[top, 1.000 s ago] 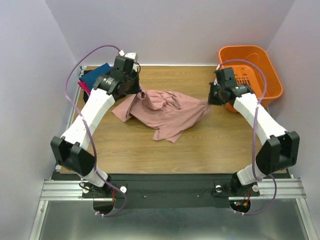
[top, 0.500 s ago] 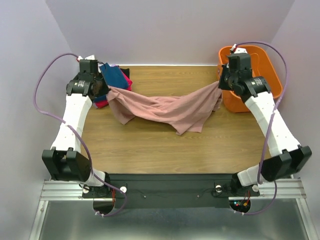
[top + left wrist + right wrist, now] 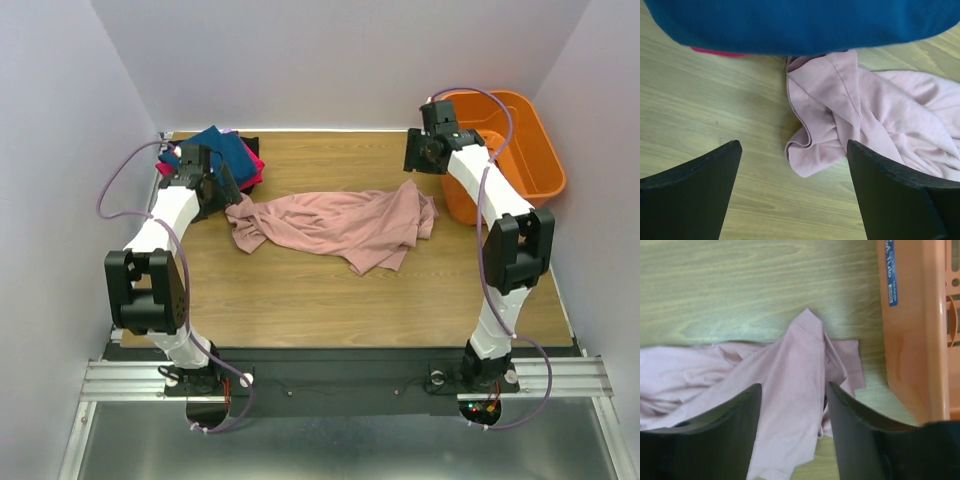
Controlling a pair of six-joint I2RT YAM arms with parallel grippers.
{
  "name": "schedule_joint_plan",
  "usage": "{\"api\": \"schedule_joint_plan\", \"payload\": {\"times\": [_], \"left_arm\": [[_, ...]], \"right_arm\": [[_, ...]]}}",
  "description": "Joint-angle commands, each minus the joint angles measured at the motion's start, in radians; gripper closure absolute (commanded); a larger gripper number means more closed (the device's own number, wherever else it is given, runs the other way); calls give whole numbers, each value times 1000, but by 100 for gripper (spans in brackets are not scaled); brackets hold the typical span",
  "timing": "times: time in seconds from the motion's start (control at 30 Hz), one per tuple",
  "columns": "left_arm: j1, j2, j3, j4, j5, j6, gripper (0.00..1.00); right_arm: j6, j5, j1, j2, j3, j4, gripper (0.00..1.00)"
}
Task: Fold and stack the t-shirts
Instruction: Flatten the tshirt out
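Observation:
My left gripper will next lower its fingers onto the cloth beside the navy overhang and then close, because the pink t-shirt's end (image 3: 242, 238) (image 3: 808, 144) is below.
The dusty-pink t-shirt (image 3: 330, 222) lies rumpled in a long band across the middle of the table. Its left corner (image 3: 840, 115) rests on the wood just ahead of my left gripper (image 3: 792, 147), which is open with nothing between its fingers. The shirt's right end (image 3: 790, 370) lies under my right gripper (image 3: 794, 387), whose jaws stand apart above the cloth. A folded navy-blue t-shirt (image 3: 215, 150) tops a stack at the back left, with a magenta one (image 3: 254, 167) showing beneath it. In the top view, the left gripper (image 3: 218, 188) sits by that stack and the right gripper (image 3: 418, 160) by the basket.
An orange plastic basket (image 3: 530, 140) stands at the back right corner, its wall (image 3: 910, 340) close beside the right gripper. The navy shirt (image 3: 800, 25) overhangs the far side of the left wrist view. Bare wood lies in front of the pink shirt.
Both grippers held the pink shirt stretched in the air between them; both have opened and the shirt has dropped onto the table. The left wrist has moved outward and down, the right one toward the back of the table.

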Motion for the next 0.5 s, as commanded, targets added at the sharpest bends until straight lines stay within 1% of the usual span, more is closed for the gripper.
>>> {"api": "schedule_joint_plan", "payload": {"times": [0.0, 0.07, 0.17, 0.2, 0.27, 0.3, 0.33, 0.37, 0.43, 0.47], "left_arm": [[-7, -121, -125, 119, 38, -76, 1], [-7, -123, -183, 168, 79, -108, 1], [-7, -106, -199, 228, 89, -136, 2], [-9, -97, -194, 239, 78, -145, 2], [-7, -55, -167, 253, 64, -152, 5], [-6, -42, -156, 256, 55, -150, 8], [-6, -13, -145, 271, 56, -153, 18], [-6, 1, -127, 283, 62, -153, 23], [-6, 35, -107, 309, 62, -158, 31], [-6, 70, -79, 311, 55, -158, 32]], "right_arm": [[0, -87, -2, -52, 48, 45, 33], [1, -108, -2, -81, 1, 45, 27], [-2, -154, -2, -138, -70, 47, 25], [0, -176, -2, -152, -123, 47, 25], [10, -191, -2, -198, -179, 47, 24], [16, -225, -2, -212, -230, 48, 24], [26, -237, -2, -227, -260, 50, 24], [32, -254, -2, -253, -310, 57, 24], [44, -266, -2, -278, -363, 66, 24], [56, -279, -2, -296, -380, 73, 24]]}}
